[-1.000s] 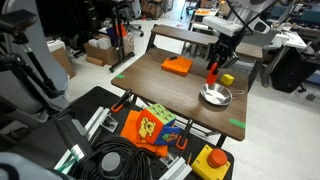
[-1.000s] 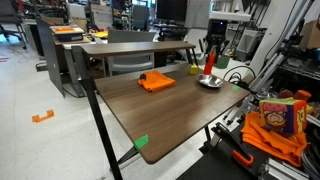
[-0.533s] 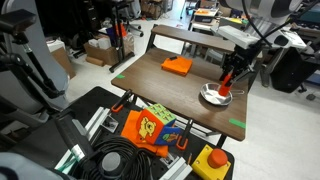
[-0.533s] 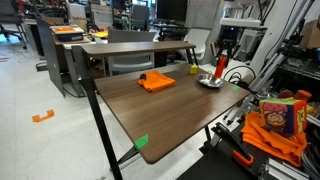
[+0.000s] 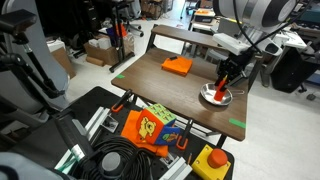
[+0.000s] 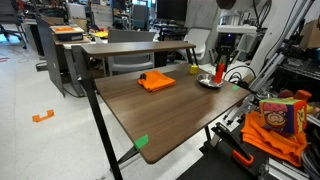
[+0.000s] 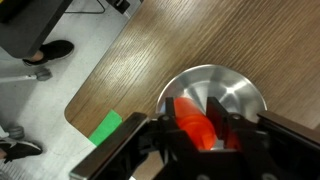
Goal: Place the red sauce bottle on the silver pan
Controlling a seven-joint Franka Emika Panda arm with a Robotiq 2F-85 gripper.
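Note:
The bottle (image 5: 221, 87) hangs off-centre over the pan's side by the green tape, so it shifts toward the pan's middle and lowers slightly in my gripper next.
My gripper (image 7: 193, 108) is shut on the red sauce bottle (image 7: 197, 128). The bottle shows as a red-orange body between the two black fingers (image 7: 215, 110). Directly below it lies the silver pan (image 7: 240, 92), round and shiny, near the table's corner. In both exterior views the gripper (image 5: 226, 76) (image 6: 222, 62) holds the bottle (image 5: 221, 87) (image 6: 220, 73) upright just over the inside of the pan (image 5: 210, 99) (image 6: 207, 83). I cannot tell whether the bottle's base touches the pan.
A folded orange cloth (image 5: 177, 66) (image 6: 155, 81) lies further along the wooden table (image 5: 160, 90). A small yellow cube (image 6: 195, 69) sits near the pan. Green tape marks (image 7: 108, 127) (image 5: 236, 123) lie at the table's edges. Cables and a toy cube lie below the front edge.
My gripper has carried the bottle from beside the pan's edge to above the pan's middle and then lowered it slightly. The pan and the cloth have not moved.

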